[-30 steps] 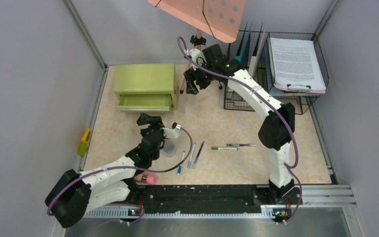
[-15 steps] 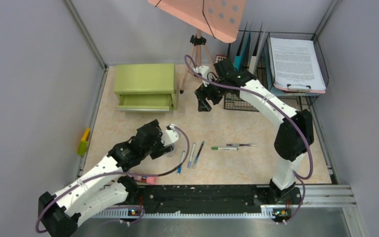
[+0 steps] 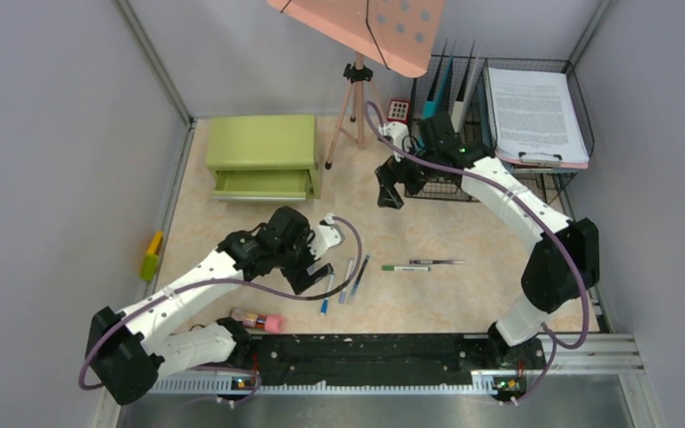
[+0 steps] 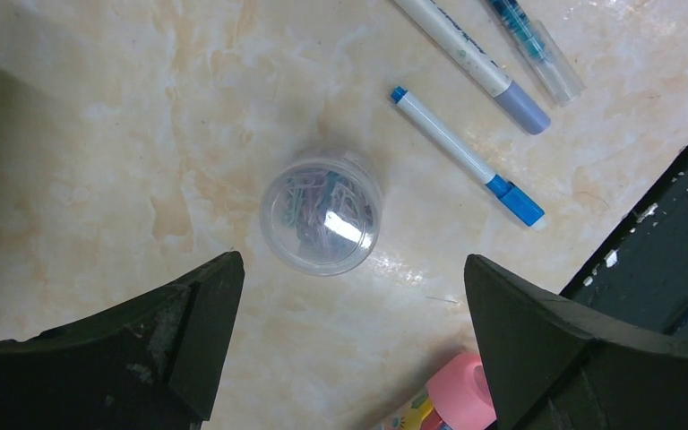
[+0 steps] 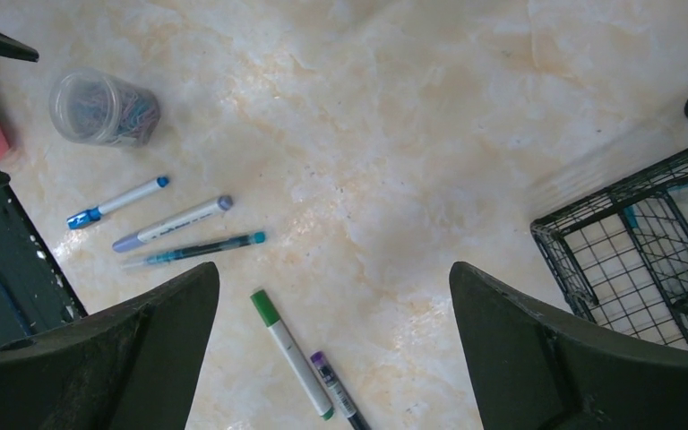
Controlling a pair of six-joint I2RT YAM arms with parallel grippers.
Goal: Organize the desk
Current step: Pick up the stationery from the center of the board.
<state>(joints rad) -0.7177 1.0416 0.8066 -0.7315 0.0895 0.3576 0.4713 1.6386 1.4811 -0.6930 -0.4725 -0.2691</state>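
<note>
I need to lower the open fingers of my left gripper next, to either side of the round side of the clear jar of paper clips that stands upright below, and close them.
On the pale marbled desk (image 3: 410, 214), my left gripper (image 4: 351, 296) hangs open just above a clear jar of coloured paper clips (image 4: 321, 223), which sits ahead of the fingertips and apart from them. In the top view this gripper (image 3: 308, 267) hides the jar. Beside it lie a blue-capped marker (image 4: 466, 157), a lilac-capped marker (image 4: 475, 63) and a teal pen (image 4: 533, 45). My right gripper (image 3: 391, 183) is open and empty, high over the desk. Below it the right wrist view shows a green marker (image 5: 291, 352) and a purple pen (image 5: 336, 385).
A green drawer cabinet (image 3: 263, 156) stands at the back left, its drawer slightly open. A tripod (image 3: 357, 89) carries a pink board. A wire basket (image 3: 437, 183), a paper tray (image 3: 535, 111) and a red calculator (image 3: 399, 110) are at the back right. A pink-capped tube (image 3: 259, 320) lies by the black rail (image 3: 366, 352).
My left gripper has swung right over the clip jar and opened wider. My right gripper has moved right from the tripod toward the wire basket, opening wider too.
</note>
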